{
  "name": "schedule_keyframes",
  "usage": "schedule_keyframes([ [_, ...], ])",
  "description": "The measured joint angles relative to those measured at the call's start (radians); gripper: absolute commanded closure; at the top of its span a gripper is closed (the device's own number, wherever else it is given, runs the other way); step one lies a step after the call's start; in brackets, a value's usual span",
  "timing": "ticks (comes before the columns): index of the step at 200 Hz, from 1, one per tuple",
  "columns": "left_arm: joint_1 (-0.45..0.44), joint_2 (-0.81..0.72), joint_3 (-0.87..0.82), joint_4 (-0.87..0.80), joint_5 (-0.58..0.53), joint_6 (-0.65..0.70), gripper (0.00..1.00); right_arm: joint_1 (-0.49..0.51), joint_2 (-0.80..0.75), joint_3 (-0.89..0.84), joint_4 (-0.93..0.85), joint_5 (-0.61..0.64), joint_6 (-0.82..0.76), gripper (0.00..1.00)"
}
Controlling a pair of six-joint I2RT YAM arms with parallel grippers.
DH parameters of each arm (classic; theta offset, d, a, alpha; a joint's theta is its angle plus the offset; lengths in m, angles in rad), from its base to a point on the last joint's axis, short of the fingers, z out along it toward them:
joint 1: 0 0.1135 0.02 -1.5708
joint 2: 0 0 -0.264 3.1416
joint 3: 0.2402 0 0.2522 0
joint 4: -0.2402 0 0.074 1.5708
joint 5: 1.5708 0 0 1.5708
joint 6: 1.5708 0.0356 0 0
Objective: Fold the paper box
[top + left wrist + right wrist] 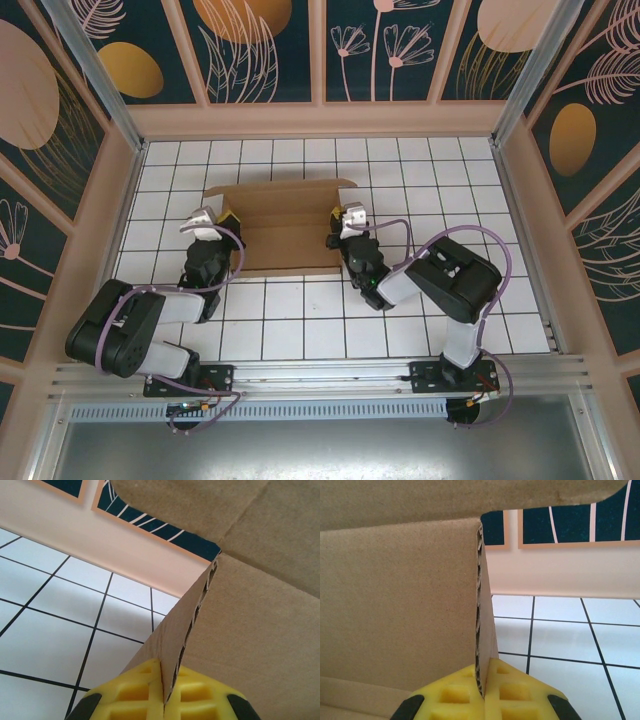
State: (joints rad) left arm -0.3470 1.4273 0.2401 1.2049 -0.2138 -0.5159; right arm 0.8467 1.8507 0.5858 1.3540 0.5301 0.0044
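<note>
I will next swing the lid of the box back and down toward the box's near edge by its side flap with my right gripper, then release the flap, because the box stands open.
The brown paper box (282, 228) lies in the middle of the tiled floor, its far panel folded up along the back. My left gripper (226, 217) is shut on the lid's left side flap (172, 645), whose corrugated edge stands pinched between the yellow pads (135, 692). My right gripper (336, 216) is shut on the lid's right side flap (484, 630), also held upright between yellow pads (512, 692). The box's raised far panel (395, 605) spreads to the left of that flap.
White tiles with black lines (300, 320) cover the floor around the box. Pale walls with dark patterned panels (320, 120) enclose the workspace on three sides. A metal rail (320, 375) carries both arm bases at the near edge.
</note>
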Motion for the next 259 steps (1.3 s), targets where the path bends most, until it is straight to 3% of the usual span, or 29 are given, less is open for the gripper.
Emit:
schedule_keyframes([
  [141, -0.004, 0.016, -0.089, 0.094, -0.009, -0.097, 1.00, 0.071, 0.046, -0.052, 0.084, 0.069, 0.043, 1.00],
  [240, -0.009, 0.128, -0.109, 0.121, -0.005, -0.144, 1.00, 0.106, 0.111, -0.091, 0.080, 0.082, 0.057, 1.00],
  [259, -0.009, 0.157, -0.100, 0.140, -0.005, -0.144, 1.00, 0.102, 0.120, -0.091, 0.088, 0.082, 0.042, 0.90],
])
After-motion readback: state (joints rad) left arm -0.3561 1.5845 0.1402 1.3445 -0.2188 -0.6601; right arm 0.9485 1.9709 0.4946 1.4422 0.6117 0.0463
